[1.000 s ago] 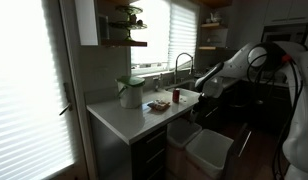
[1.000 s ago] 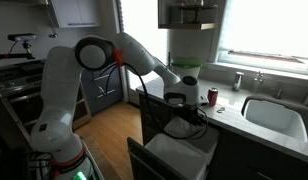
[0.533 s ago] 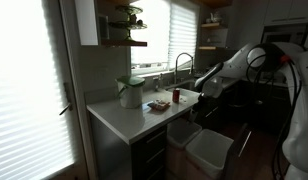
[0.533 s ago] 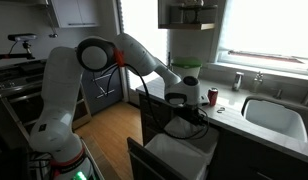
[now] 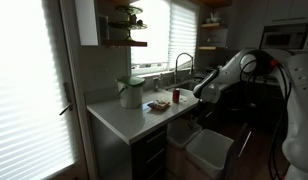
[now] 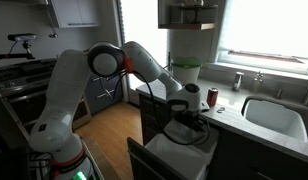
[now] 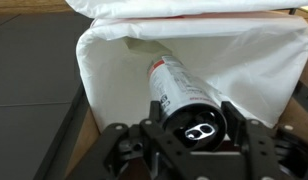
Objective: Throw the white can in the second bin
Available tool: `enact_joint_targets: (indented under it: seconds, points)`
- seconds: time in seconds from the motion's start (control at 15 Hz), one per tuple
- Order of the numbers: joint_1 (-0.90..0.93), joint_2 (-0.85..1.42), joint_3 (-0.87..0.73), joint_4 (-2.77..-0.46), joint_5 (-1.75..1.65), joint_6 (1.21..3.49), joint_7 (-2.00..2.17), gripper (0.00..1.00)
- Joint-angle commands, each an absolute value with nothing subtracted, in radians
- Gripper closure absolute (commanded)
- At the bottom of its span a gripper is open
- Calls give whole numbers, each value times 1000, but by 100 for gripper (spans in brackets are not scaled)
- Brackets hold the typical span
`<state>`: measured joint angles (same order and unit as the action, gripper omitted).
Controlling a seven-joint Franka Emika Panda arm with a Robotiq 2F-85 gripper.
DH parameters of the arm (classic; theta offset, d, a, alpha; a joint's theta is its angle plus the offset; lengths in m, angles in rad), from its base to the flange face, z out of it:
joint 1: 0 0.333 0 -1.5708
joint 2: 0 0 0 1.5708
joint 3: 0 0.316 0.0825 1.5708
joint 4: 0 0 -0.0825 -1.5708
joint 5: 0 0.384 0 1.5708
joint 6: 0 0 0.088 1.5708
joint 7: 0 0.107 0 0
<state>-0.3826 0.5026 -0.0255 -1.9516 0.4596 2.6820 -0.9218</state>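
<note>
The robot's gripper will move slightly away from the other bin's edge next, because the can's far end hangs near that edge, and then it will open over this bin's opening.
The white can point(image 7: 177, 88) with dark print lies between my gripper's point(image 7: 196, 126) two fingers, pull-tab end toward the wrist camera. The gripper is shut on it. The can hangs over a white-lined bin point(image 7: 112, 70) that fills the wrist view. The edge of another white-lined bin point(image 7: 184, 8) shows at the top. In both exterior views the gripper point(image 5: 199, 96) point(image 6: 190, 117) is low, beside the counter edge and above the pull-out bins point(image 5: 208, 150) point(image 6: 174, 158). The can itself is too small to make out there.
A red can point(image 6: 213, 96) point(image 5: 177, 97) and a green-lidded container point(image 5: 131, 92) point(image 6: 184, 76) stand on the white counter point(image 5: 129, 118). A sink point(image 6: 274, 116) with a faucet point(image 5: 182, 64) lies further along. Dark cabinets and wood floor point(image 6: 109, 135) surround the bin drawer.
The arm has bent and dropped a little, which brings the gripper with the can lower toward the bins. The objects on the counter have not moved.
</note>
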Motion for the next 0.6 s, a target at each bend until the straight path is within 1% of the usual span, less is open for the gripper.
enact_joint_targets:
  seconds: [0.0,0.27,0.33,0.4,0.47,0.53]
  points:
    - [-422,572,9,-1900,423,2739,-920,62]
    - [-457,611,53,-1870,391,2815,-928,62]
    - [-470,618,69,-1862,385,2824,-934,56]
    - [-476,619,78,-1860,371,2830,-931,13]
    - [-485,618,90,-1861,365,2834,-934,12]
    - [-498,617,108,-1859,365,2840,-942,5]
